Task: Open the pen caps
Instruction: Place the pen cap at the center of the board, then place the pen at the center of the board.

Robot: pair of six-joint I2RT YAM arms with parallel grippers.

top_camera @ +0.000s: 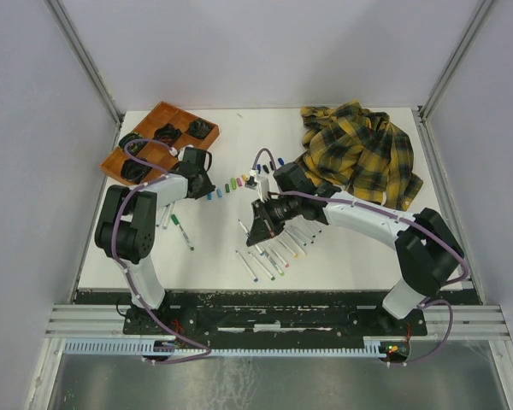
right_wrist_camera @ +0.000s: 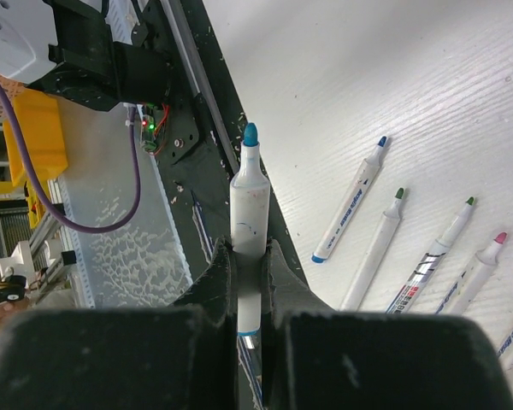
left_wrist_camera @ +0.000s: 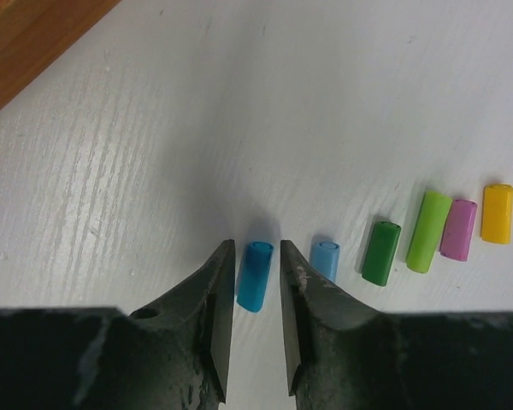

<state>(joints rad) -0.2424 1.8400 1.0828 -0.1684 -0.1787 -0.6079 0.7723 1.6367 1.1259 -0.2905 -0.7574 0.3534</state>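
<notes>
My right gripper should move toward the green-tipped marker next, then down to the bare table between the marker and the uncapped row, because that part of the table is empty.
A row of pen caps lies on the white table. In the left wrist view a teal cap lies flat between the fingers of my left gripper, which is open with a small gap on each side. To its right lie light blue, dark green, light green, purple and yellow caps. My right gripper is shut on a white marker whose bare blue tip points away, held above the table's front part.
Several uncapped markers lie in a row under the right arm, some visible from the right wrist. A green-tipped marker lies by the left arm. A wooden tray sits back left, a yellow plaid shirt back right.
</notes>
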